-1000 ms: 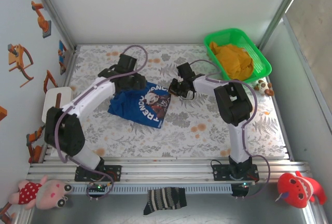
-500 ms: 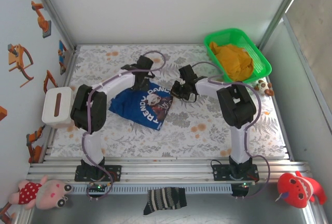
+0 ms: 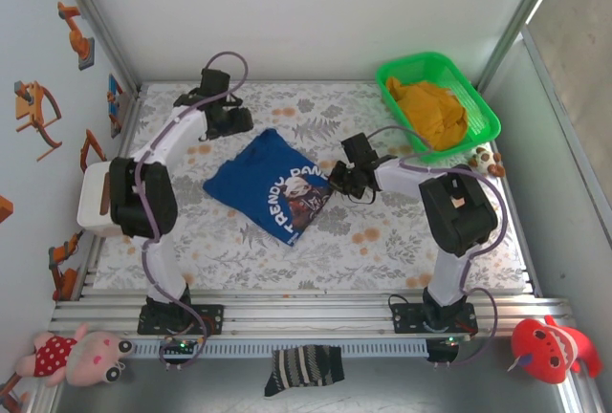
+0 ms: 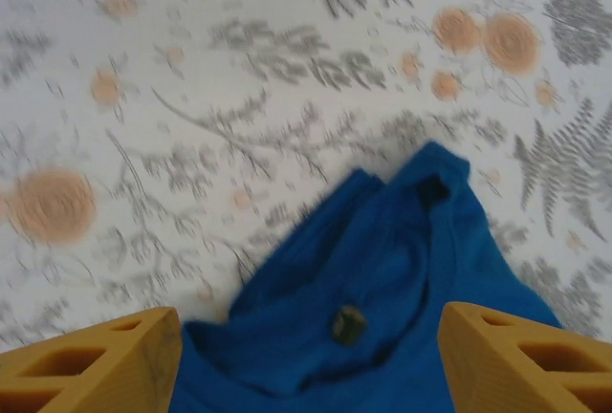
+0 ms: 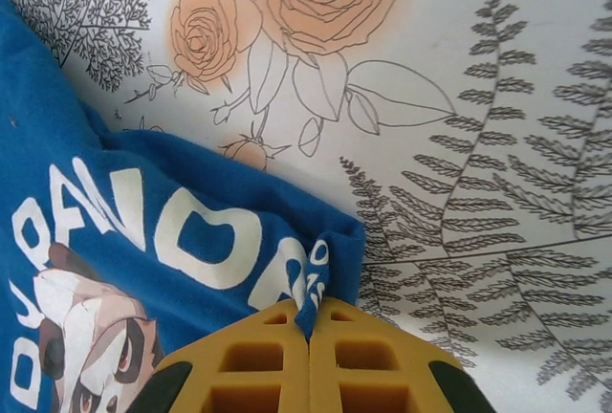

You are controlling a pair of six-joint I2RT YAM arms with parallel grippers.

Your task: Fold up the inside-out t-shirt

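Note:
The t-shirt lies at an angle. My right gripper will drag the t-shirt's lettered fold back toward the orange flowers nearer my base, then open.
The t-shirt [image 3: 273,188] lies partly spread on the flowered mat, royal blue, with white lettering and a printed picture facing up. My right gripper [image 3: 339,181] sits at its right edge. In the right wrist view its yellow fingers [image 5: 258,356] are shut on a small fold of the lettered cloth [image 5: 191,241], midway at the right gripper [image 5: 311,315]. My left gripper [image 3: 234,123] hovers at the back left, just off the shirt's far corner. In the left wrist view the left gripper [image 4: 306,365] is open over the shirt's collar [image 4: 382,279], nothing between its fingers.
A green basket [image 3: 483,107] at the back right holds a mustard-yellow garment [image 3: 430,112]. A white box [image 3: 96,198] stands at the mat's left edge. Small brown toys [image 3: 486,160] lie near the right wall. A striped sock [image 3: 304,370] hangs over the front rail.
My left gripper let go of the shirt and drew back toward the far left corner. The shirt now lies wider and flatter. My right gripper shifted slightly right and nearer, still holding the edge.

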